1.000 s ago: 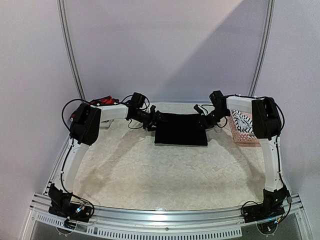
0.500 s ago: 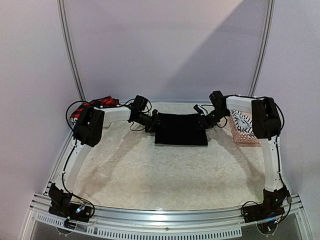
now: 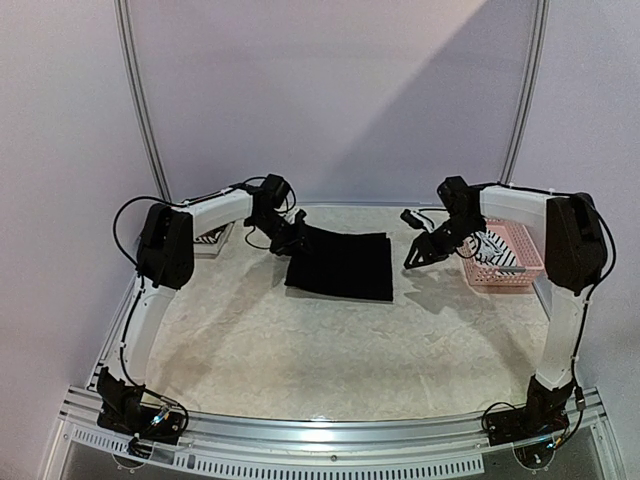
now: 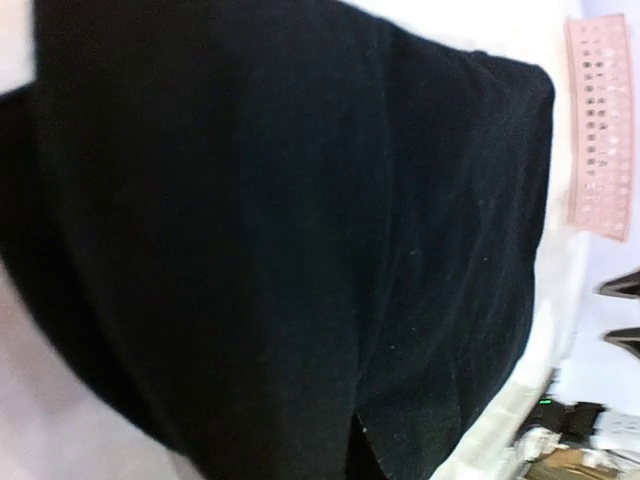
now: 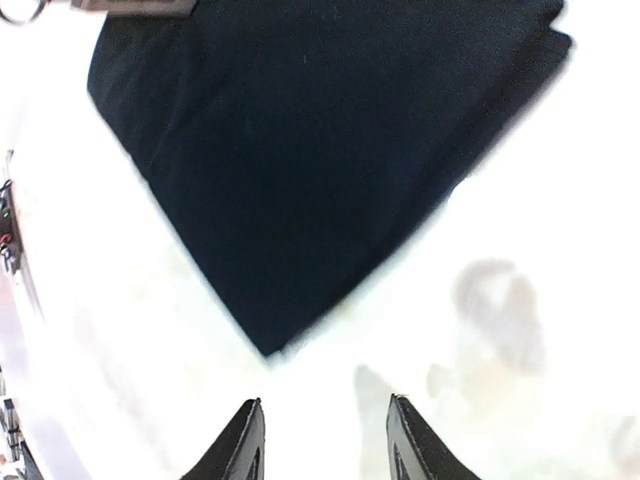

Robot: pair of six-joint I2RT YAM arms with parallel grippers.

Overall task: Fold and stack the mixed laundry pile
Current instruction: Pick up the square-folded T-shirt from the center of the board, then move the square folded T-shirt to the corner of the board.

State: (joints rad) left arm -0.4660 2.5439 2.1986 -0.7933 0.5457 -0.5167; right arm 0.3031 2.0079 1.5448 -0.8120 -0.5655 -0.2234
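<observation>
My left gripper rises next and swings over the patterned cloth (image 3: 211, 237), to its left in the top view, to release, as the T-shirt (image 3: 340, 265) is already folded.
The black T-shirt (image 3: 340, 265) lies folded in a rectangle at the far middle of the table. Its far-left corner is drawn up into my left gripper (image 3: 295, 232), which is shut on it. In the left wrist view the black T-shirt (image 4: 300, 250) fills almost the whole frame and hides the fingers. My right gripper (image 3: 415, 255) hovers open just right of the shirt, apart from it. In the right wrist view the right gripper (image 5: 325, 430) has bare table between its fingers, and the shirt's corner (image 5: 320, 150) lies ahead. A striped tank top (image 3: 492, 247) lies in the basket.
The pink perforated basket (image 3: 520, 262) stands at the far right, close to the right of my right gripper; its rim (image 4: 600, 130) shows in the left wrist view. A patterned cloth (image 3: 210, 238) lies under the left arm at the far left. The table's metal rail (image 3: 320, 435) runs along the front.
My left gripper has shut on the shirt's far-left corner and dragged the shirt leftward, skewing it. My right arm has drawn back to the right, off the shirt.
</observation>
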